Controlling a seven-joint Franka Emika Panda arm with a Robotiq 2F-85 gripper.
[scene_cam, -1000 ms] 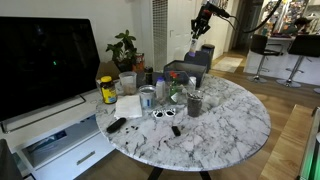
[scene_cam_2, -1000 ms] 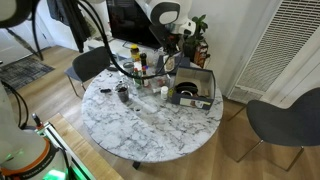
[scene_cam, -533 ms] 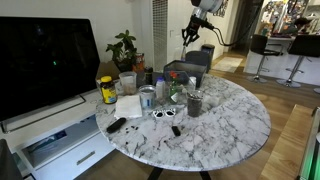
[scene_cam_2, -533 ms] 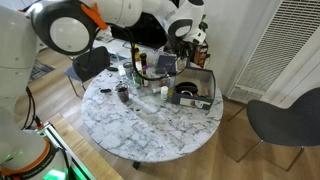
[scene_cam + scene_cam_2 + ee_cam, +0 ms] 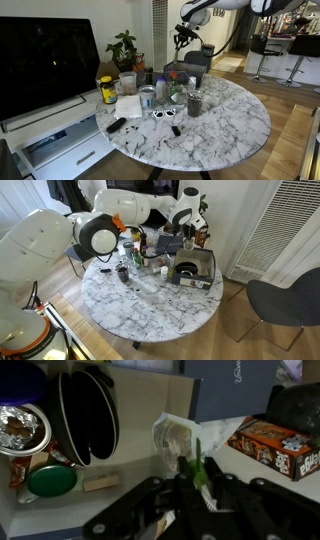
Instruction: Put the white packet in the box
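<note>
The gripper lowers the packet it holds into the box next, toward the open space beside the black pans.
My gripper [image 5: 190, 482] is shut on the white packet [image 5: 176, 442], a crinkled white wrapper with a green strip between the fingers. In both exterior views the gripper [image 5: 183, 38] [image 5: 188, 232] hangs in the air over the far side of the round marble table [image 5: 235, 125]. The box [image 5: 186, 72] [image 5: 192, 268], dark grey and low-walled with black things inside, sits on the table just below and beside the gripper. The packet itself is too small to make out in the exterior views.
Jars, cups and a yellow container [image 5: 107, 90] crowd the table beside the box. The wrist view shows an open black case, a foil bowl [image 5: 20, 428], a green lid [image 5: 50, 480] and an orange carton [image 5: 285, 445]. A white drawer unit [image 5: 60, 142] and a monitor [image 5: 45, 60] stand beside the table.
The arm has swung sideways and lower with the packet, from high behind the table to just above the box's far side.
</note>
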